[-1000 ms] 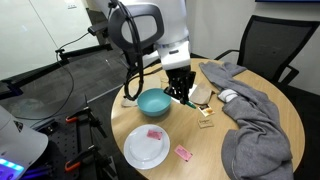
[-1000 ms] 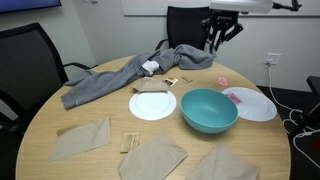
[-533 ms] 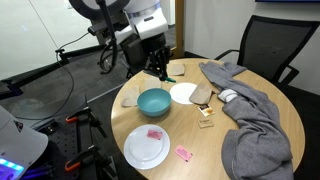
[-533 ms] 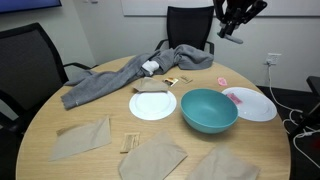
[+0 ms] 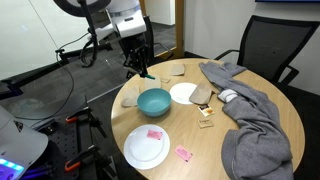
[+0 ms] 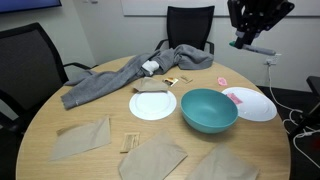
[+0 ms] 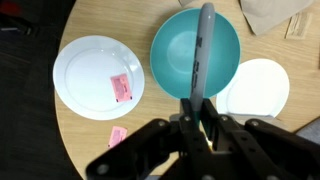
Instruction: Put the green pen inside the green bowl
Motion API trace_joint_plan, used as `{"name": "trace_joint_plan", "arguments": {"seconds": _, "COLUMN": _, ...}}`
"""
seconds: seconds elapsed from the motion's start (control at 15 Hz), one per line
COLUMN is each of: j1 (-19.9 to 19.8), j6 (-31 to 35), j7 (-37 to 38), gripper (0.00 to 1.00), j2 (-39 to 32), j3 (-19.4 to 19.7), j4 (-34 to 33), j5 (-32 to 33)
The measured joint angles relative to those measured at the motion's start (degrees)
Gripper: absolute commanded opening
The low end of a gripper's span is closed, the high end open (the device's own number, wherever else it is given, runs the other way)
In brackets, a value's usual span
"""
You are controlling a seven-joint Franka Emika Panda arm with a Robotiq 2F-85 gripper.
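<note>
I need to move my gripper across and down over the open middle of the teal-green bowl (image 5: 154,101) (image 7: 185,56) next to release the green pen, as my fingers still hang high beside it.
The teal-green bowl (image 5: 154,101) stands on the round wooden table, also in the exterior view (image 6: 209,110) and in the wrist view (image 7: 175,45). My gripper (image 5: 140,66) hangs high above the table edge beside the bowl; it also shows in the exterior view (image 6: 248,40). In the wrist view the gripper (image 7: 197,108) is shut on the green pen (image 7: 205,50), a thin stick that points out from the jaws across the bowl far below. The pen is visible in the exterior views.
A white plate (image 7: 85,75) with a pink piece (image 7: 121,88) lies next to the bowl, a second white plate (image 7: 255,90) on its other side. Another pink piece (image 7: 117,135) lies on the wood. A grey cloth (image 5: 255,115), brown napkins (image 6: 80,138) and office chairs (image 6: 188,25) surround them.
The arm has risen and swung away from over the middle of the table toward its edge, carrying the pen with it. Nothing on the table has moved.
</note>
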State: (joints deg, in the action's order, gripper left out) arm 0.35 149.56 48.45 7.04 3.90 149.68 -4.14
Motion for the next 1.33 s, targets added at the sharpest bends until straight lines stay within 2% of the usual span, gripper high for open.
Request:
{"name": "trace_joint_plan", "arguments": {"seconds": 0.27, "j1": 0.0, "j6": -0.2, "j7": 0.6, "gripper": 0.04, "j2": -0.6, "j3": -2.5, "j4": 1.4, "j5": -1.9}}
{"name": "trace_joint_plan", "arguments": {"seconds": 0.73, "j1": 0.2, "j6": 0.2, "j7": 7.4, "gripper": 0.04, "j2": -6.0, "j3": -5.7, "j4": 1.2, "j5": -1.8}}
{"name": "trace_joint_plan", "arguments": {"seconds": 1.07, "j1": 0.6, "j6": 3.3, "j7": 13.8, "gripper": 0.04, "j2": -11.7, "j3": -5.7, "j4": -1.4, "j5": 0.1}}
{"name": "trace_joint_plan", "arguments": {"seconds": 1.33, "j1": 1.9, "j6": 4.6, "j7": 21.2, "gripper": 0.04, "j2": -16.6, "j3": -4.3, "j4": -4.9, "j5": 4.7}}
